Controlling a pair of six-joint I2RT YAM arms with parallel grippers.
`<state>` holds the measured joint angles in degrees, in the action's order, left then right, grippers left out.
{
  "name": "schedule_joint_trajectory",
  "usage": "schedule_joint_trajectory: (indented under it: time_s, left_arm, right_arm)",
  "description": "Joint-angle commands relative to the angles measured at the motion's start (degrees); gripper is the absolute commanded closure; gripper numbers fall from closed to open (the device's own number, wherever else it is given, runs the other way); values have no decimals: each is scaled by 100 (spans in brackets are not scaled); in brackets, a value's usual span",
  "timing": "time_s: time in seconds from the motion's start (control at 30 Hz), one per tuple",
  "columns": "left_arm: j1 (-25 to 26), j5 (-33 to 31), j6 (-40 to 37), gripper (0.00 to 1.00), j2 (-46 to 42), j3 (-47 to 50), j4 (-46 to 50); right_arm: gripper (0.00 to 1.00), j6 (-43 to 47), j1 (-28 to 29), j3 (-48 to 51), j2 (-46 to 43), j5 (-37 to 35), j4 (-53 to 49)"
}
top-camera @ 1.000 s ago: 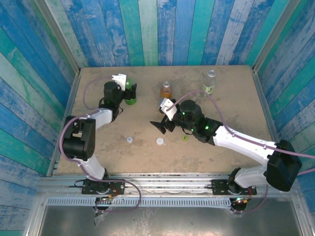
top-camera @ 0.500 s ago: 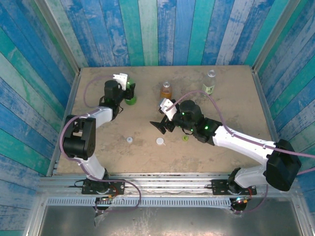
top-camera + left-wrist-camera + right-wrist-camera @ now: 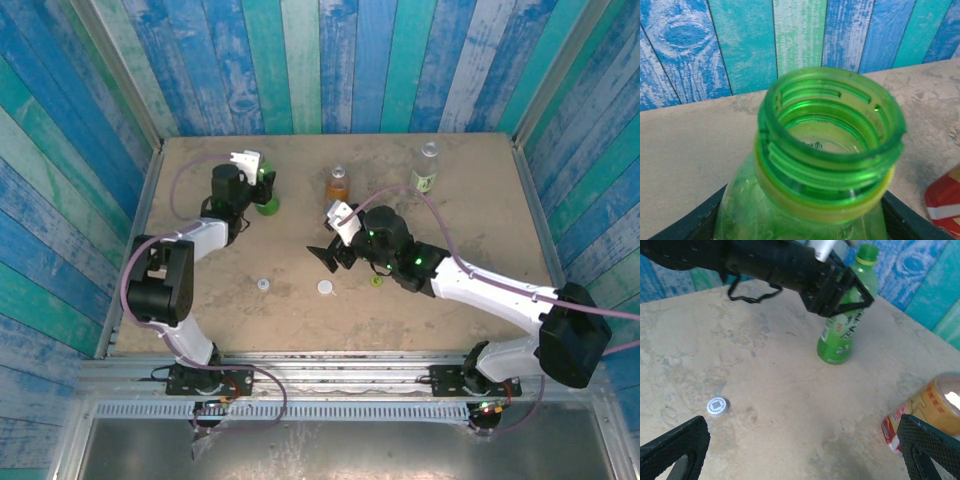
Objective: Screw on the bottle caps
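Observation:
The left gripper will next swing the green bottle (image 3: 266,200) it holds back to the bare table (image 3: 345,274) between the amber bottle and the middle white cap and let it go there.
The green bottle (image 3: 266,200) stands uncapped at the back left, and my left gripper (image 3: 263,186) is shut on its body. In the left wrist view its open threaded neck (image 3: 830,145) rises between the two dark fingers (image 3: 687,225). The amber bottle with a red label (image 3: 338,186) and the clear bottle with a green label (image 3: 427,168) stand further right. Two white caps (image 3: 263,284) (image 3: 325,288) and a yellow-green cap (image 3: 377,281) lie on the table in front. My right gripper (image 3: 338,258) hovers open above the table's middle, holding nothing; its wrist view shows a white cap (image 3: 717,406) ahead on the left.
The sandy tabletop (image 3: 470,230) is walled in by blue and green painted boards on three sides. The amber bottle (image 3: 930,415) stands close to my right gripper's right finger (image 3: 932,447). Bare table lies at the right and in front of the caps.
My left gripper's jaws have closed in on the green bottle. The right arm has shifted slightly; the caps and the other bottles have not moved.

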<state>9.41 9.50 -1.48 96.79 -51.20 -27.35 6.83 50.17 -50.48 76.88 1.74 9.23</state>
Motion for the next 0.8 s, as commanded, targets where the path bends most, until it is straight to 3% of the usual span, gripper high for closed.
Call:
schedule_joint_trajectory:
  time_s: [0.0, 0.17, 0.47, 0.77]
  left_arm:
    - [96, 373, -11, 46, -646, 351, 239]
    - [311, 758, -136, 45, -1253, 821, 289]
    - [909, 1348, 22, 45, -2226, 1767, -65]
    - [1841, 1697, -250, 46, -2041, 1605, 7]
  right_arm:
    - [0, -388, 13, 244, -305, -674, 63]
    - [0, -703, -32, 625, -824, -1288, 61]
    - [0, -1180, -219, 1070, -1731, -1578, -385]
    - [0, -1452, -254, 1062, -2172, -1643, -1410]
